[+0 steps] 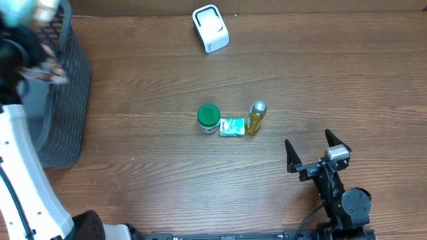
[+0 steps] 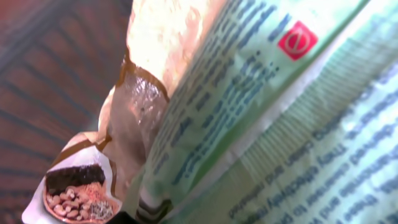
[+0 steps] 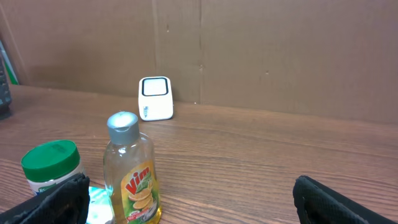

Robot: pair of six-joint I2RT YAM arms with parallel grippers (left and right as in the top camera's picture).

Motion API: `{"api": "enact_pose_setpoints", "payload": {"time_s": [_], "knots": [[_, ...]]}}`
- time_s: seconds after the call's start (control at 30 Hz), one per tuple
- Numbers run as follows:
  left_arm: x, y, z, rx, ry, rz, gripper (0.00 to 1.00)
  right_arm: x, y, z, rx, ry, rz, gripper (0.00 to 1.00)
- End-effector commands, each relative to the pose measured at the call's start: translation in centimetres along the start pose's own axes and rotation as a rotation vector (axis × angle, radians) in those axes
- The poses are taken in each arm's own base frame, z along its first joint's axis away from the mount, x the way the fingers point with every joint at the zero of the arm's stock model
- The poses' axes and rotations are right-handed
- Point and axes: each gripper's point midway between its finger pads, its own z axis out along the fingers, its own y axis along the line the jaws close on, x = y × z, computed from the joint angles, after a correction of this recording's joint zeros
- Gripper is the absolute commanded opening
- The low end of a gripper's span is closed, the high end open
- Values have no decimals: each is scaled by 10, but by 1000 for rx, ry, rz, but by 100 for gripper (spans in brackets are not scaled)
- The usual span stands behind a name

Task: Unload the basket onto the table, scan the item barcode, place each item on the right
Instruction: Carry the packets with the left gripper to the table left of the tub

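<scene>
My left gripper has clear tabletop between the basket and the jar below it and to its right in the overhead view, so next it will swing across and down to let go.
A pale green and white printed packet [image 2: 261,106] fills the left wrist view, running up from the jaws, with a second snack packet [image 2: 78,190] showing nuts behind it. My left gripper [image 1: 27,20] is raised over the basket at the far left, blurred, and appears shut on the green packet; its fingers are almost wholly hidden. The white barcode scanner [image 1: 210,28] [image 3: 155,98] stands at the back of the table. Near the front right edge my right gripper [image 1: 312,150] [image 3: 193,208] is open and holds nothing.
A dark mesh basket [image 1: 67,100] stands at the left edge. Mid-table sit a green-lidded jar [image 1: 209,119], a teal packet [image 1: 232,127] and a yellow Vim bottle [image 1: 256,117] [image 3: 130,171]. A cardboard wall [image 3: 261,56] rises behind the scanner.
</scene>
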Motion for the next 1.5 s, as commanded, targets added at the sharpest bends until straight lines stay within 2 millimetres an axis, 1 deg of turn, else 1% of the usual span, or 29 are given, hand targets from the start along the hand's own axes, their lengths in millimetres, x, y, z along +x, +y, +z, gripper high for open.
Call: {"api": "enact_pose_setpoints", "payload": {"time_s": [0.0,0.17,0.33,0.37,0.47,0.57,0.6,0.73,0.9,0.97,1.1,1.3,1.37,1.4,1.43,1.47], "knots": [[36,-43,12,79,138,-26,10,2,0,0,-3,-2,-2,100],[86,-79,37,110,292,26,10,2,0,0,-3,-2,-2,100],[136,-104,62,125,396,57,10,2,0,0,-4,-2,-2,100],[149,-110,69,125,417,69,10,2,0,0,-3,-2,-2,100],[180,-115,83,102,465,82,11,2,0,0,-3,-2,-2,100],[212,-113,97,40,507,26,10,2,0,0,-3,-2,-2,100],[234,-113,108,31,530,33,11,2,0,0,-4,-2,-2,100],[269,-107,131,-32,505,57,12,2,0,0,-3,-2,-2,100],[303,-105,149,-30,492,79,14,2,0,0,-3,-2,-2,100],[312,-101,154,-38,493,82,15,2,0,0,-3,-2,-2,100],[326,-96,160,-46,507,88,17,2,0,0,-3,-2,-2,100],[341,-91,165,-62,535,98,18,2,0,0,-4,-2,-2,100],[343,-90,166,-65,541,100,25,2,0,0,-4,-2,-2,100],[344,-90,166,-64,545,99,34,2,0,0,-3,-2,-2,100],[345,-91,166,-58,552,102,48,2,0,0,-3,-2,-2,100],[346,-92,166,-52,556,106,57,2,0,0,-3,-2,-2,100]]}}
